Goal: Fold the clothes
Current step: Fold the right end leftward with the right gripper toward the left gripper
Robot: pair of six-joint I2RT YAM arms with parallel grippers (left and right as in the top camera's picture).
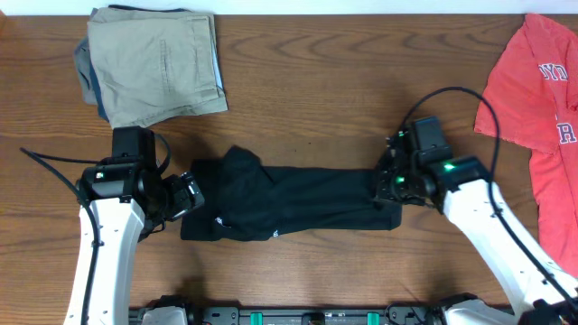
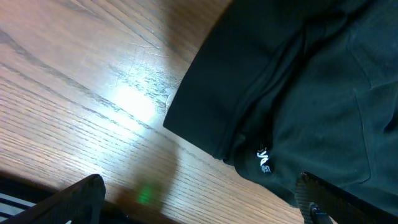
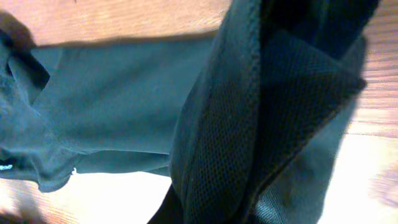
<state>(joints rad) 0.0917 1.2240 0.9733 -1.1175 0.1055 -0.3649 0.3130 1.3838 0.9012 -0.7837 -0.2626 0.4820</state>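
I will move my right gripper to the left in the overhead view next, over the black garment's flat part, and let go of the garment's lifted end, because the fabric lies smooth there.
The black garment lies stretched in a long band across the middle of the table, bunched at its left end, with a small white logo. My left gripper is at the garment's left end. In the left wrist view it is open, with bare wood between its fingers and the logo corner next to its right finger. My right gripper is shut on the garment's right end. In the right wrist view the lifted black fabric hides the fingers. A red tee with white letters lies at the far right.
Folded khaki trousers rest on a blue garment at the back left. Black cables loop near both arms. The table's front edge runs just below the arm bases.
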